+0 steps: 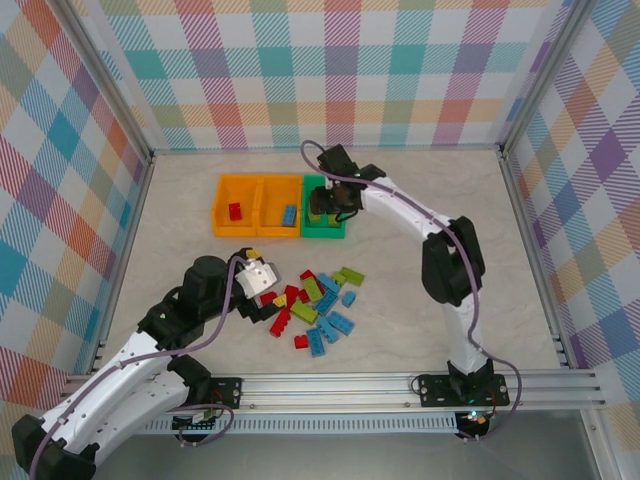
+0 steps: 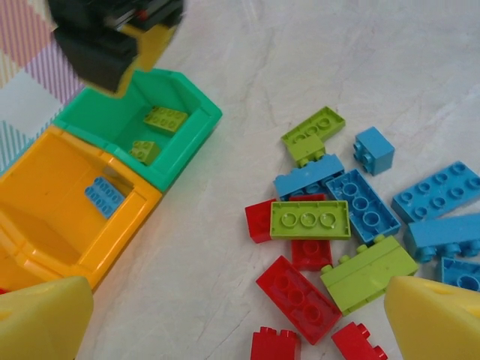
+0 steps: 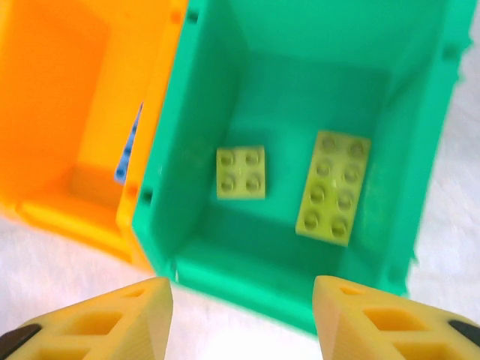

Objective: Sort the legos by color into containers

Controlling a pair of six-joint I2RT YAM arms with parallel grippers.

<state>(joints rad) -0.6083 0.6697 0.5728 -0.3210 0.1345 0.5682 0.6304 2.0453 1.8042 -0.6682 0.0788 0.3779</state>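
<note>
My left gripper turns and lowers over the red brick at the pile's outer edge point(image 1: 268, 297) point(image 2: 275, 345) next.
The legos point(image 1: 315, 300) lie in a loose pile of red, light blue and lime bricks at mid-table. My left gripper point(image 1: 262, 280) hangs open over the pile's left edge. Its yellow fingertips point(image 2: 41, 319) flank bare table and a red brick point(image 2: 298, 289), with nothing held. The containers stand in a row behind. A red brick point(image 1: 235, 211) is in the left orange bin, and a blue brick point(image 1: 289, 214) is in the middle orange bin point(image 1: 280, 190). My right gripper point(image 3: 244, 315) hovers open and empty above the green bin point(image 3: 184, 165), where two lime bricks point(image 3: 241, 173) point(image 3: 334, 187) lie flat.
Plaid walls enclose the table on three sides, with a metal rail along the near edge. In the left wrist view the green bin point(image 2: 187, 142) and the orange bin point(image 2: 75, 247) beside it sit left of the pile. The right arm's elbow point(image 1: 452, 260) rises right of the pile.
</note>
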